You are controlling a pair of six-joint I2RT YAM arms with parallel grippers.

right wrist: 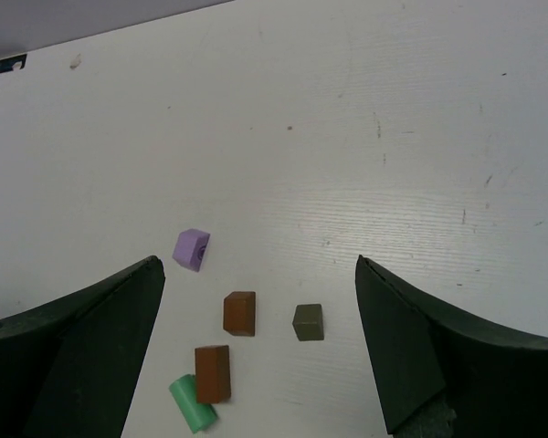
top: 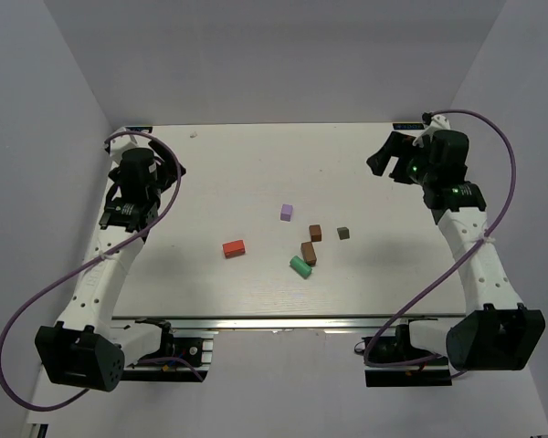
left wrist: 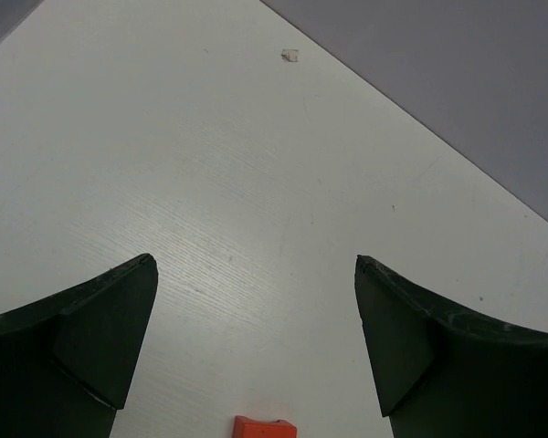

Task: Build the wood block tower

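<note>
The right gripper swings back and to its left in the top view next and lowers onto the brown oblong block, since the block lies there below it.
Six small blocks lie loose and apart on the white table, none stacked. In the top view these are the red-orange oblong, lilac cube, brown block, second brown block, green block and dark grey-brown cube. My left gripper is open and empty at the far left; its wrist view shows only the red-orange block's edge. My right gripper is open and empty at the far right; its wrist view shows the lilac, brown, brown, green and dark blocks.
A small white scrap lies near the far left edge of the table and also shows in the left wrist view. Grey walls enclose the table at the back and sides. Purple cables loop beside both arms.
</note>
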